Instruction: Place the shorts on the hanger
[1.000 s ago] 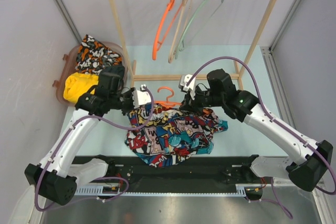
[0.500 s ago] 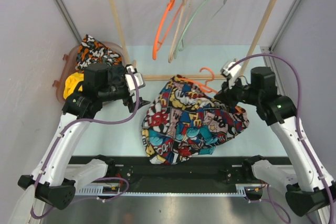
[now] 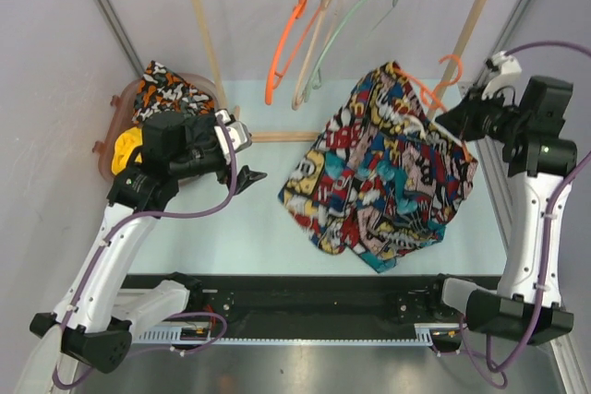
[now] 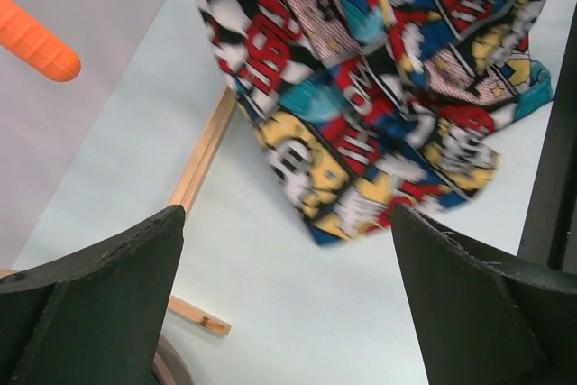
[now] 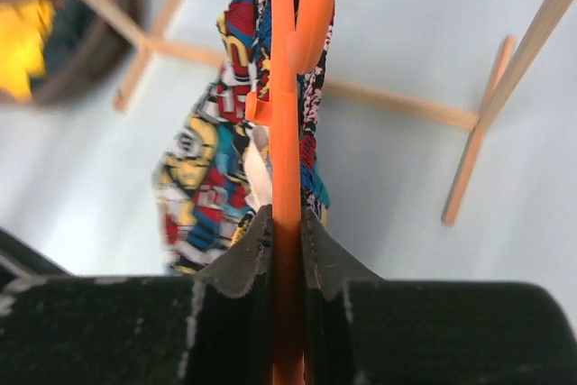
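Note:
My right gripper should next lift up and outward, hook over the bar's bare end and release the hanger's rod, as that end is above and outward.
The comic-print shorts hang in the air at the right, draped over the thin orange hanger (image 3: pixel 434 85) whose hook curls up near the rack's right post. My right gripper (image 3: pixel 473 110) is shut on the hanger's rod (image 5: pixel 286 132), with the shorts (image 5: pixel 221 169) dangling beyond it. My left gripper (image 3: pixel 242 156) is open and empty at the left, apart from the cloth. Its two fingers (image 4: pixel 99 286) frame bare table, and the hem of the shorts (image 4: pixel 379 114) shows farther off.
A wooden rack (image 3: pixel 208 43) carries an orange hanger (image 3: pixel 291 34), a pale one and a pale green hanger (image 3: pixel 355 20) on its rail. A basket (image 3: pixel 115 126) at the left holds an orange-black-white garment (image 3: pixel 166 94) and a yellow garment (image 3: pixel 129 149).
My left gripper let go of the shorts and drew back left. My right arm lifted the hanger with the shorts up and to the right, off the table.

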